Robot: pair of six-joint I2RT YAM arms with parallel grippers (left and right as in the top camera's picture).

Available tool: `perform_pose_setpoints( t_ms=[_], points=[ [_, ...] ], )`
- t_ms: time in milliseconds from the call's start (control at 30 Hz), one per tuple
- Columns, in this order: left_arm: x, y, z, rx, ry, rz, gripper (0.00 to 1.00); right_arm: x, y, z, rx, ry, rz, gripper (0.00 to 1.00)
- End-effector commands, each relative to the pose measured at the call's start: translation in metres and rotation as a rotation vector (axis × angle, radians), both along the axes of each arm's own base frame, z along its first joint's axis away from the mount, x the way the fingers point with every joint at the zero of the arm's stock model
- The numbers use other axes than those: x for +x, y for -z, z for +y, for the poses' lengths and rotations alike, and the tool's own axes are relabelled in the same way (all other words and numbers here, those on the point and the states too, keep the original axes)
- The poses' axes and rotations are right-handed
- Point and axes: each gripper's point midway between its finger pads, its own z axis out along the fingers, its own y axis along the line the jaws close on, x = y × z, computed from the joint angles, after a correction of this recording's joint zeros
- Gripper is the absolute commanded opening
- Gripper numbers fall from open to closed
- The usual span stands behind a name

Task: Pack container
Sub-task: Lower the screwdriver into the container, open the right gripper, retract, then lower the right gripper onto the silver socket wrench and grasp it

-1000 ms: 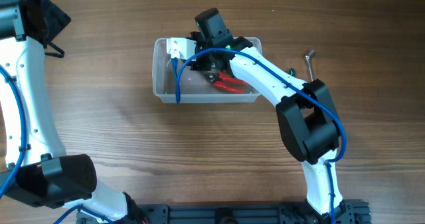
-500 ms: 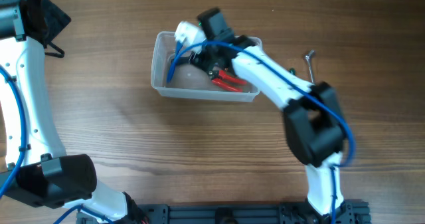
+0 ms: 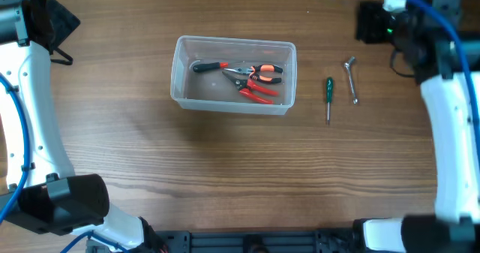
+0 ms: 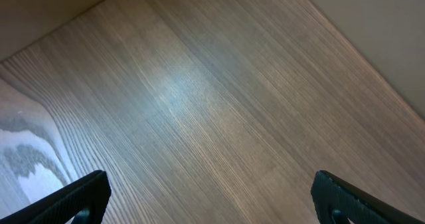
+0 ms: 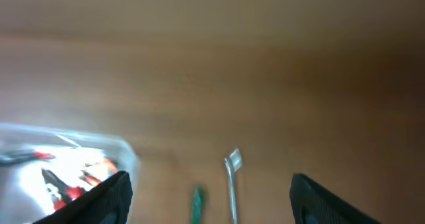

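Observation:
I need to bring my right gripper down next onto the silver wrench's thin handle, near its far angled head, since the wrench is still outside the container.
The clear plastic container stands at the table's middle. It holds a black-and-red screwdriver, orange-and-black pliers and red-handled pliers. It also shows blurred in the right wrist view. A green screwdriver and a silver wrench lie on the table to its right. My right gripper is raised at the back right, away from the container; its fingers stand wide apart and hold nothing. My left gripper is open and empty over bare wood at the far left.
The right wrist view is blurred; it shows the green screwdriver and the wrench between the fingers, below them. The left arm runs along the left edge. A black rail lines the front edge.
My right gripper has lifted out of the container and swung to the back right, empty. The container and the tools in it are now fully in view. The left arm has not moved.

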Motion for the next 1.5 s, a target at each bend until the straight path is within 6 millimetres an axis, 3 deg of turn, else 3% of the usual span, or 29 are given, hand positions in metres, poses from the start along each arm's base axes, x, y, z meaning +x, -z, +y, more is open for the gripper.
perform_pose_setpoints(
  t_ms=[0, 67, 133, 267, 400, 533, 633, 967, 1100, 1467],
  points=[
    [-0.001, -0.005, 0.002, 0.004, -0.001, -0.011, 1.0, -0.001, 0.087, -0.04, 0.082, 0.179, 0.244, 0.74],
    [-0.001, -0.005, 0.002, 0.004, -0.001, -0.011, 1.0, 0.003, 0.111, -0.043, 0.122, 0.177, 0.305, 0.67],
    [-0.001, -0.005, 0.002, 0.004, -0.001, -0.011, 1.0, 0.008, 0.131, -0.042, 0.144, 0.165, 0.347, 0.49],
    [-0.001, -0.005, 0.002, 0.004, -0.001, -0.011, 1.0, 0.02, 0.175, -0.032, 0.111, 0.025, 0.428, 0.48],
    [-0.001, -0.005, 0.002, 0.004, -0.001, -0.011, 1.0, 0.011, 0.229, -0.023, 0.112, -0.041, 0.579, 0.48],
    [-0.001, -0.005, 0.002, 0.004, -0.001, -0.011, 1.0, 0.005, 0.264, -0.02, 0.113, -0.057, 0.667, 0.46],
    [-0.001, -0.005, 0.002, 0.004, -0.001, -0.011, 1.0, 0.006, 0.277, -0.021, 0.113, -0.057, 0.687, 0.35],
    [-0.001, -0.005, 0.002, 0.004, -0.001, -0.011, 1.0, 0.019, 0.282, -0.025, 0.079, -0.073, 0.636, 0.36],
    [-0.001, -0.005, 0.002, 0.004, -0.001, -0.011, 1.0, 0.021, 0.287, -0.033, 0.034, -0.057, 0.626, 0.36],
    [-0.001, -0.005, 0.002, 0.004, -0.001, -0.011, 1.0, 0.022, 0.302, -0.033, 0.029, -0.074, 0.636, 0.32]
  ],
)
